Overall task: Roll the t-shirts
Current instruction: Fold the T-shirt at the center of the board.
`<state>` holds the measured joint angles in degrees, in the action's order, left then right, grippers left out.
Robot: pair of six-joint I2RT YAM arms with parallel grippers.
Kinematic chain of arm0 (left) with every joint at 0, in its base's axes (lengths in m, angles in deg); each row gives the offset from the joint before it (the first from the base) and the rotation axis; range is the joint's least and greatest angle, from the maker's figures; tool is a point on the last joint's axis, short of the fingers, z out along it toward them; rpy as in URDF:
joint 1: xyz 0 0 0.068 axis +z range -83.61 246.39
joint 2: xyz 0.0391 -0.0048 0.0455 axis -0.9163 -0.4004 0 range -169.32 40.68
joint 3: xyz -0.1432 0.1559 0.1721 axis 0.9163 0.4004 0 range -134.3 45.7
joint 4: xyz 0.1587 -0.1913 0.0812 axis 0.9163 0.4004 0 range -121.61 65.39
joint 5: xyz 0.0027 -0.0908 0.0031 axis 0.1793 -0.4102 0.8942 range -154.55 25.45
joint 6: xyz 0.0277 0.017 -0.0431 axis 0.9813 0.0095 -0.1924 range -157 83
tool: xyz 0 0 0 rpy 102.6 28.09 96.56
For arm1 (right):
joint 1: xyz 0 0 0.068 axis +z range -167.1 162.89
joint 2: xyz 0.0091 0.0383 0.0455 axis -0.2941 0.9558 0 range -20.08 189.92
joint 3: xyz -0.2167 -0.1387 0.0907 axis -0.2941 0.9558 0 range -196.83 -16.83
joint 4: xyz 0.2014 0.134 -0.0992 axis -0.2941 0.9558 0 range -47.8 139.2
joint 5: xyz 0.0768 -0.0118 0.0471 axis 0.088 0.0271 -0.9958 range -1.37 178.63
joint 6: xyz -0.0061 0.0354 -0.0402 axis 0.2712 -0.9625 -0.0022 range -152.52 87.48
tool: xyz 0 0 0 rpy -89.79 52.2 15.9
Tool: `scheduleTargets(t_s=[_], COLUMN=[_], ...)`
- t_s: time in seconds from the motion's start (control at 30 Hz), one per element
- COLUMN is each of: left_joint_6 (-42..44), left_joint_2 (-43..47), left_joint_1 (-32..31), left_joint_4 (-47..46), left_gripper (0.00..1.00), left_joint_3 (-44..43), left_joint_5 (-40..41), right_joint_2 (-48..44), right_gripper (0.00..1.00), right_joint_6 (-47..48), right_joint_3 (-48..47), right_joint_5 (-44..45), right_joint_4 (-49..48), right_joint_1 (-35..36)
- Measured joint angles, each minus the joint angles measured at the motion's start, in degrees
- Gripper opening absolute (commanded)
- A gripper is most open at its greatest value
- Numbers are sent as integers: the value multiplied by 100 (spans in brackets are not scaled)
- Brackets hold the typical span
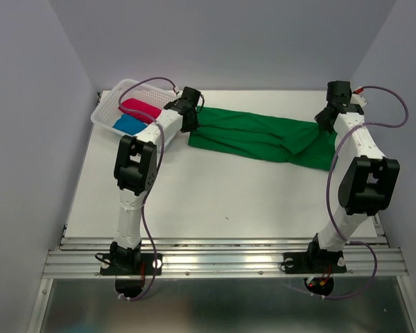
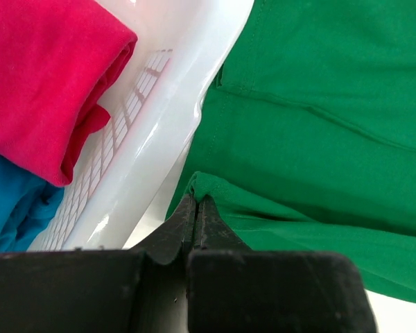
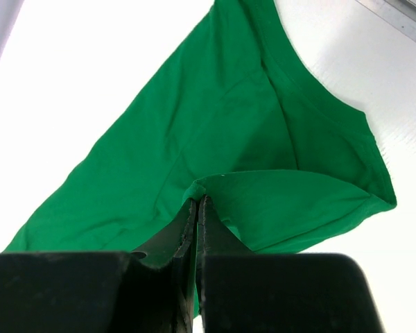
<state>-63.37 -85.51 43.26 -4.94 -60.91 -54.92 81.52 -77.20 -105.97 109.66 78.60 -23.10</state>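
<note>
The fold ends short of the green t-shirt's far flap. My left gripper will next move gently away from the basket toward that flap's edge [image 1: 204, 127] [image 2: 239, 92] and let go of the fold.
The green t-shirt [image 1: 260, 137] lies stretched across the back of the table, folded lengthwise. My left gripper [image 1: 191, 123] is shut on its left edge, next to the basket; in the left wrist view the gripper [image 2: 196, 201] pinches a fold of the green t-shirt [image 2: 312, 139]. My right gripper [image 1: 326, 121] is shut on the shirt's right end; the right wrist view shows it [image 3: 197, 201] pinching a fold of the green t-shirt [image 3: 215, 125]. A crimson-pink t-shirt [image 1: 141, 108] and a blue t-shirt [image 1: 129, 124] lie rolled in the basket.
The white perforated basket [image 1: 111, 100] stands at the back left corner, close to my left gripper; its rim shows in the left wrist view [image 2: 159, 132]. Walls close in the table on the left, back and right. A metal rail [image 1: 222, 253] runs along the near edge.
</note>
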Motion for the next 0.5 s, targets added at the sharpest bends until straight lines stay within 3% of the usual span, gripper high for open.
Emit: scheduleTargets(t_s=[0.5], left_joint_6=[109], left_joint_2=[-280], left_joint_1=[0], left_joint_4=[-24], left_gripper=[0], left_joint_3=[-205], left_joint_5=[2], right_joint_2=[142], right_gripper=[1], right_joint_6=[35], right_joint_3=[-50], right_joint_5=[0], right_joint_4=[0], right_joint_1=[-146])
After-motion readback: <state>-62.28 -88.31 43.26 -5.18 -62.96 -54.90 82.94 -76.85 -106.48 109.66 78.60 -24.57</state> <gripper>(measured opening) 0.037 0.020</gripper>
